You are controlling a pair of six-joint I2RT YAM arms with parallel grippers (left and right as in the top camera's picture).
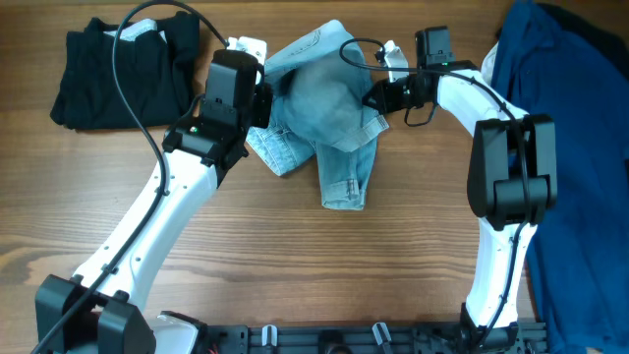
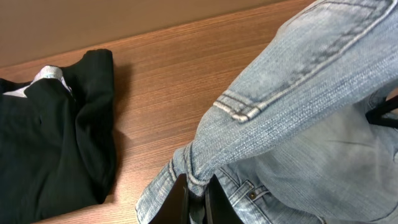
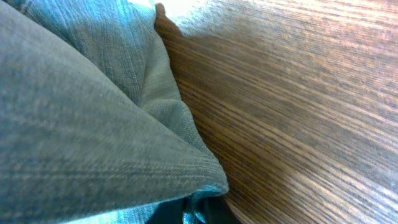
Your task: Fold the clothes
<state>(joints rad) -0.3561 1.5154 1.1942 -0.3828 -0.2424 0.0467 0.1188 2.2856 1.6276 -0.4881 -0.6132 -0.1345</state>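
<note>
I should lift my left gripper, move it outward and lower it to release the corner of the shorts on the far bare wood. That wood is outward of my gripper.
The pale light-blue denim shorts lie bunched at the table's middle back, with one leg hanging toward me. My left gripper is shut on the shorts' left edge; in the left wrist view its jaws pinch a fold of denim near a seam. My right gripper is shut on the shorts' right edge; in the right wrist view its jaws clamp a denim hem just above the wood.
A folded black garment lies at the back left, also in the left wrist view. A large dark-blue garment covers the right side. The wooden table shows in front of the shorts.
</note>
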